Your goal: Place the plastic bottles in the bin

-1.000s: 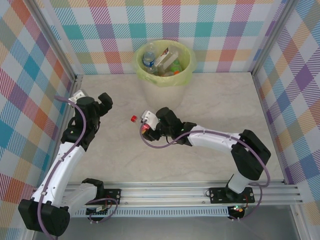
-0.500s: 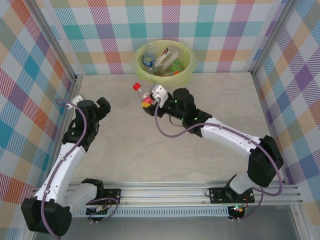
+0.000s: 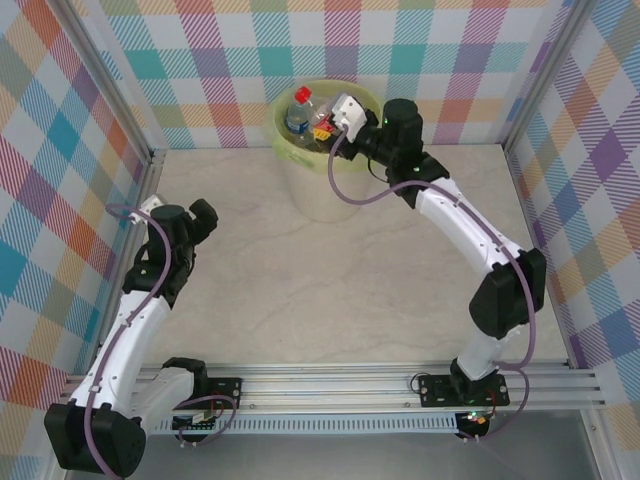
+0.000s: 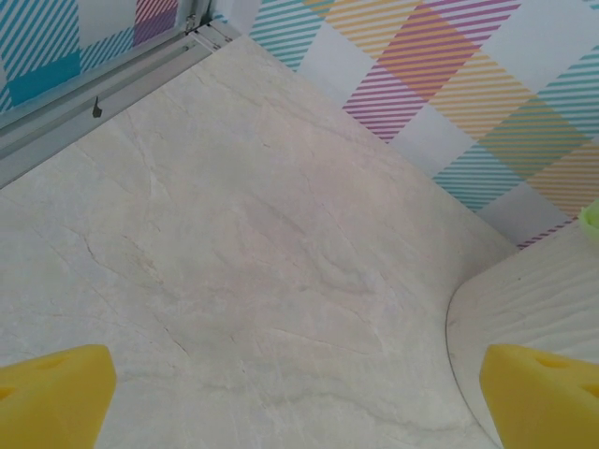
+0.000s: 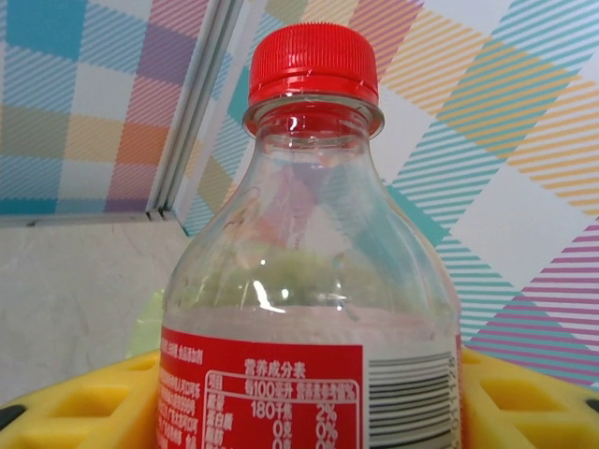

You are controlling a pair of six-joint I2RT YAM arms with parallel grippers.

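The clear plastic bottle comes free next, as my right gripper stays over the bin's opening [image 3: 320,103] and spreads its yellow fingers. I already hold the bottle within the rim of the bin.
My right gripper [image 3: 325,124] hangs over the mouth of the bin [image 3: 310,185], shut on a clear plastic bottle [image 3: 306,103] with a red cap and red label. In the right wrist view that bottle [image 5: 314,281] stands upright between the yellow fingers [image 5: 75,407], cap up, against the checked wall. Other bottles, one blue-labelled [image 3: 295,122], lie inside the bin's yellow-green bag. My left gripper [image 3: 205,214] is open over bare table at the left. Its yellow fingertips [image 4: 51,393] are far apart with nothing between them, and the bin's cream wall [image 4: 524,299] is to their right.
Checked walls with metal frame posts [image 3: 150,160] enclose the table on three sides. The bin stands against the back wall at the middle. A rail [image 3: 340,385] with both arm bases runs along the near edge.
The right arm has carried the red-capped bottle from the middle of the table up and back to above the bin. The left arm has drawn back a little toward the left.
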